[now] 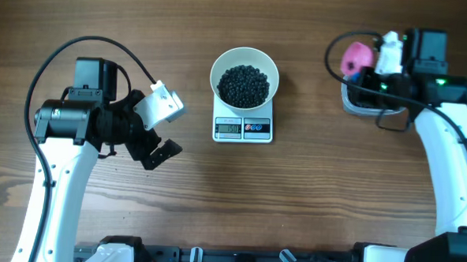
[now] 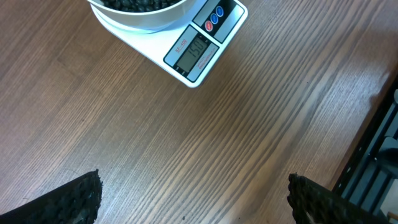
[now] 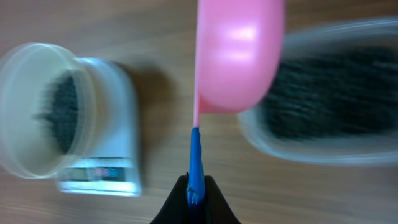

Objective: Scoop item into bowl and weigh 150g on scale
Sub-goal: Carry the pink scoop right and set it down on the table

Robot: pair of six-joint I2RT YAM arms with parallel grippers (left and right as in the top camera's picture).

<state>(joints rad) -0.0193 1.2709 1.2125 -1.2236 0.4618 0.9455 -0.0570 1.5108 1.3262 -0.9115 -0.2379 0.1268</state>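
Note:
Next, the right gripper moves back from the tub toward its own base, then down to the wood, since the display already reads the task's weight.
The white bowl sits on the white scale at the table's middle, holding a heap of small black beads. The left wrist view shows the scale's display and the bowl's edge. My left gripper hangs open over bare wood to the left of the scale, with dark fingertips far apart. My right gripper is shut on the blue handle of a pink scoop, held at the clear tub of beads. That scoop is at the far right.
The clear plastic tub stands at the right rear under the right arm. A black cable loops over the left arm. A dark rail runs along the table's front edge.

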